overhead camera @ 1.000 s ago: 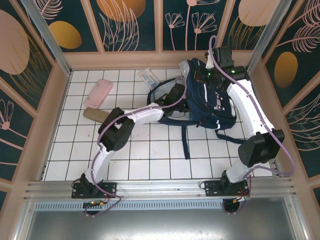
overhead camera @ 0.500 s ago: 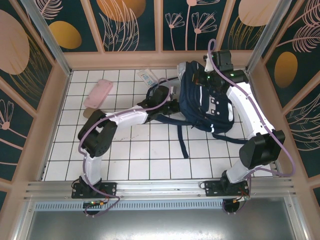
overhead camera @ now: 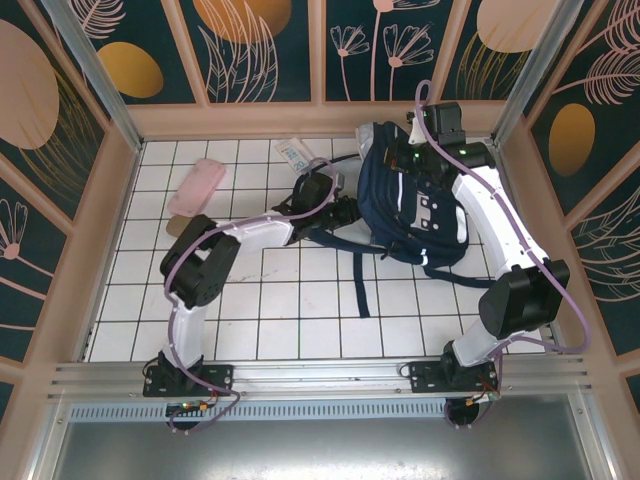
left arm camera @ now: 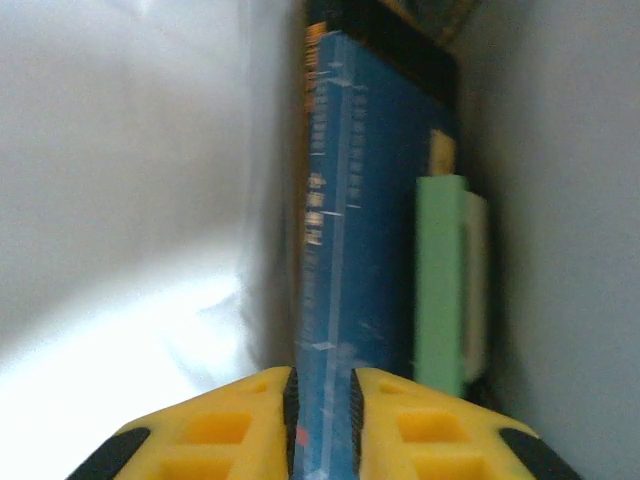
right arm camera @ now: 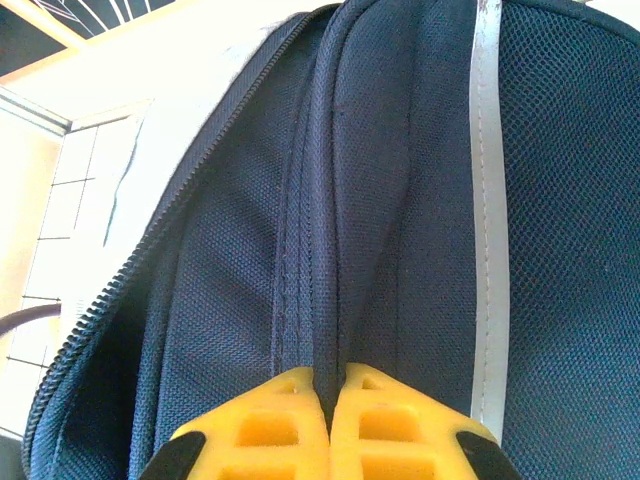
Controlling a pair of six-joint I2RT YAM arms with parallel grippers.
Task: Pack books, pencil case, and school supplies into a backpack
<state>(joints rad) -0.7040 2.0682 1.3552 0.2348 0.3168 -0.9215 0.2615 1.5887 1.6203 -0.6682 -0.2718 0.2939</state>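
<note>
My right gripper draws its fold of backpack fabric down across the backpack's opening (overhead camera: 347, 174) next and releases it, because the backpack still gapes around the books.
The navy backpack (overhead camera: 415, 205) lies at the back right, its mouth facing left. My left gripper (left arm camera: 322, 395) reaches into that mouth (overhead camera: 345, 210) and is open around the edge of a thin blue book (left arm camera: 370, 230) standing inside. A pale green notepad (left arm camera: 440, 280) stands right of the book, and a black cover (left arm camera: 395, 35) shows behind it. My right gripper (right arm camera: 328, 385) is shut on a fold of backpack fabric (right arm camera: 345, 200) near the top of the bag (overhead camera: 420, 158). The pink pencil case (overhead camera: 196, 187) and a clear packet (overhead camera: 296, 153) lie on the tiles.
A brown flat item (overhead camera: 178, 228) lies just below the pencil case, partly behind my left arm. A dark strap (overhead camera: 362, 280) trails from the backpack toward the near edge. Wooden walls (overhead camera: 110, 200) fence the tiled table (overhead camera: 300, 320) on three sides.
My left arm's elbow has swung to the left and its wrist drew back a little toward the bag's mouth. The backpack's top shifted slightly under the right gripper's hold.
</note>
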